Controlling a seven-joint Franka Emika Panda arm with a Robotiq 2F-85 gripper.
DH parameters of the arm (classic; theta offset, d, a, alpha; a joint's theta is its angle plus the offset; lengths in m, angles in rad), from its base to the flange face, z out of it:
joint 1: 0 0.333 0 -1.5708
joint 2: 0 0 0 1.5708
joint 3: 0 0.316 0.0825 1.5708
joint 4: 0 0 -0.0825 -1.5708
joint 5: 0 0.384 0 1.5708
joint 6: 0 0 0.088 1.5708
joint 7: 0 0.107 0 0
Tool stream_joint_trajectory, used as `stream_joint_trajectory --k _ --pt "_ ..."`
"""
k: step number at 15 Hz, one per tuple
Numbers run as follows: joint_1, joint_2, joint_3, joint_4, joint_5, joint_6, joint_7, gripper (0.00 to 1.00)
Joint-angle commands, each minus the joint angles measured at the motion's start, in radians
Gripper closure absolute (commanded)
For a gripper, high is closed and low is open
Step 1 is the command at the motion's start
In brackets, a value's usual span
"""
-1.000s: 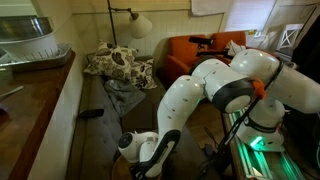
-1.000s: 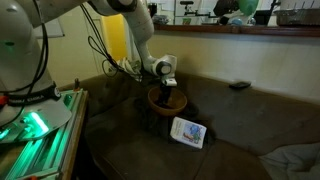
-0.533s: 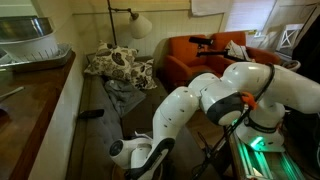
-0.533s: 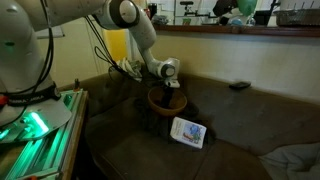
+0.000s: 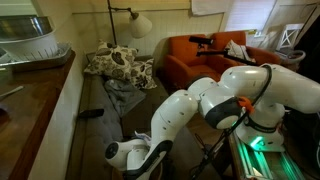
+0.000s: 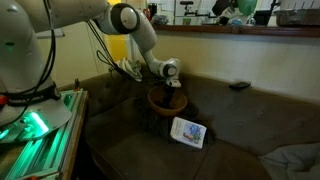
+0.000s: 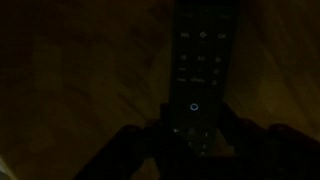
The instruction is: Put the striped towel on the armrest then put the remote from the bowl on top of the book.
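The book's cover [image 6: 188, 132] lies clear, so I will lift my gripper out of the brown bowl [image 6: 167, 101], bring it over that cover and lower it to let go of the remote.
In the dim wrist view the dark remote [image 7: 205, 60] runs up the middle of the picture. Its near end sits between my two fingers, which press against its sides, so my gripper [image 7: 193, 125] is shut on it. In an exterior view my gripper [image 6: 170, 88] reaches down into the brown bowl [image 6: 167, 101] on the dark sofa. The book [image 6: 188, 132] lies flat just in front of the bowl. A grey towel [image 5: 125, 93] lies at the far end of the sofa; its corner [image 6: 296, 160] shows at the picture's edge.
A patterned cushion [image 5: 118, 65] sits behind the towel. Another small black object [image 6: 239, 86] lies near the sofa's back, also seen as a black object [image 5: 90, 113]. A wooden ledge [image 5: 45, 100] runs along the sofa; a green-lit rack [image 6: 40, 135] stands beside it.
The arm has sunk lower over the bowl and the jaws have drawn in from wide open onto the remote's sides.
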Motion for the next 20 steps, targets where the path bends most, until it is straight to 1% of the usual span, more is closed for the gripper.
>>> stream_joint_trajectory --k 1,3,4,6,7,9,11,12,13,16,17,19,20 --pt "0.021 -0.058 -0.020 -0.045 -0.014 -0.008 0.025 0.75" --pt "0.043 -0.176 -0.048 -0.192 -0.029 0.062 0.018 0.75" --pt "0.057 -0.214 -0.071 -0.230 -0.039 0.078 0.023 0.75" --pt "0.066 -0.285 -0.090 -0.307 -0.037 0.121 0.005 0.75" --pt "0.057 -0.323 -0.083 -0.342 -0.068 0.137 0.030 0.75" --pt "0.058 -0.398 -0.097 -0.426 -0.089 0.160 0.043 0.75" --pt "0.069 -0.464 -0.137 -0.513 -0.129 0.182 0.090 0.75" --pt "0.063 -0.492 -0.154 -0.556 -0.147 0.204 0.113 0.75" --pt "0.048 -0.525 -0.163 -0.604 -0.167 0.226 0.107 0.75" --pt "-0.075 -0.611 -0.127 -0.754 -0.213 0.381 -0.106 0.75" --pt "-0.120 -0.636 -0.114 -0.808 -0.211 0.448 -0.181 0.75" --pt "-0.196 -0.662 -0.114 -0.899 -0.208 0.577 -0.342 0.75" --pt "-0.268 -0.660 -0.079 -0.924 -0.202 0.642 -0.433 0.75"
